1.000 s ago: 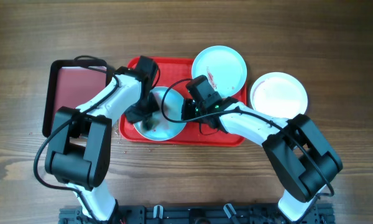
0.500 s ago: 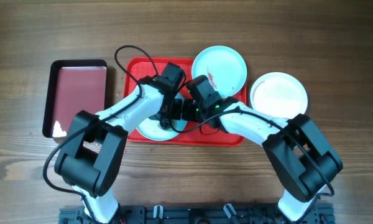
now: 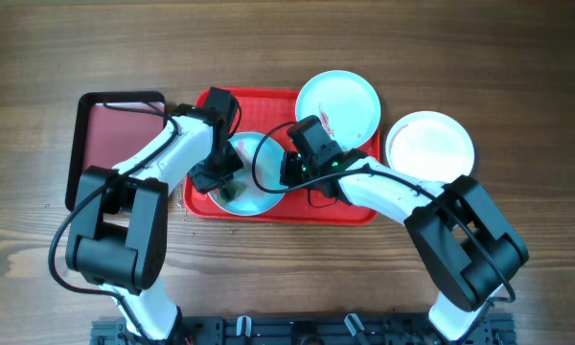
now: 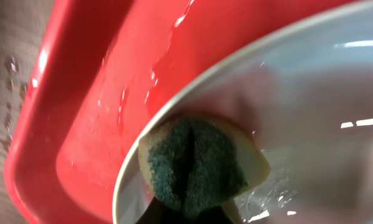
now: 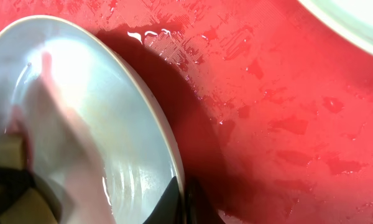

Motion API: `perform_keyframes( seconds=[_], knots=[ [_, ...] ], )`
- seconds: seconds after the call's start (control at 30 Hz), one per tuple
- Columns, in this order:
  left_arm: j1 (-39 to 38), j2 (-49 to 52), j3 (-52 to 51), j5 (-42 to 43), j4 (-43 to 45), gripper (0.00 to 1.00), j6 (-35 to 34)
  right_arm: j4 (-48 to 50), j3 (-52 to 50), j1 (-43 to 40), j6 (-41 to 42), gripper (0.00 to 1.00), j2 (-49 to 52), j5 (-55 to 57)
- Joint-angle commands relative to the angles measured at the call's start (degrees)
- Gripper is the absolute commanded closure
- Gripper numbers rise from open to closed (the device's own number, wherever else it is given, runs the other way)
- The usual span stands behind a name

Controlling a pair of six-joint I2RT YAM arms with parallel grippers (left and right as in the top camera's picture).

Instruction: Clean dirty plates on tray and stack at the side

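Note:
I should next raise and tilt the plate in my right gripper, then lower it and release it on the near part of the tray, because another plate fills the tray's far corner.
A light blue plate (image 3: 254,182) lies on the red tray (image 3: 337,213). My left gripper (image 3: 228,186) is shut on a green and yellow sponge (image 4: 196,160) pressed on this plate (image 4: 311,124) near its left rim. My right gripper (image 3: 286,171) is shut on the plate's right rim (image 5: 171,163). A second light blue plate (image 3: 337,107) with reddish smears rests on the tray's far right corner. A white plate (image 3: 429,146) lies on the table to the right of the tray.
A smaller black-rimmed tray with a maroon inside (image 3: 115,144) lies left of the red tray. The red tray's floor is wet (image 5: 286,93). Water drops lie on the wood by its left edge (image 4: 12,68).
My left gripper swept the sponge to the right across the plate and has come back to its left side. My right gripper has kept its hold on the rim.

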Motion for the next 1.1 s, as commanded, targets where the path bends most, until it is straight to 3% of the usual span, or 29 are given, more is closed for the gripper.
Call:
perform_keyframes(
  seconds=[0.0,0.13,0.23,0.43,0.57,0.7,0.83,0.97,1.07],
  knots=[
    [-0.07,4.31,-3.65,8.72,1.57,0.96,3.78,-0.09,0.57,-0.35,-0.22,0.96,1.2,0.35],
    [0.07,4.28,-0.83,13.22,13.16,0.96,16.15,-0.22,0.57,-0.35,-1.14,0.96,1.18,-2.4],
    [1.99,4.28,6.86,10.16,14.43,0.96,19.12,-0.57,0.57,-0.35,-1.33,0.96,1.18,-2.75],
    [7.45,4.28,20.65,8.63,0.04,0.96,20.59,-2.64,0.59,-0.37,-5.42,0.96,-2.16,-6.64],
    [11.1,4.28,25.57,8.68,-9.27,0.96,20.61,-12.46,0.59,-0.35,-12.0,0.95,-12.9,1.11],
    [9.4,4.31,25.33,8.66,-10.27,0.96,20.59,-22.4,0.63,0.42,-14.43,0.95,-22.53,20.46],
    [8.55,4.31,25.11,8.68,-10.29,0.96,20.55,-26.97,2.49,7.13,-14.95,0.96,-24.11,43.93],
    [8.5,4.31,22.69,8.66,-9.44,0.96,20.57,-26.08,3.26,16.39,-21.73,0.96,-24.11,65.31],
    [8.5,4.31,21.68,8.66,-8.7,0.96,20.57,-19.69,3.26,22.12,-32.65,0.96,-24.11,81.26]
  ],
)
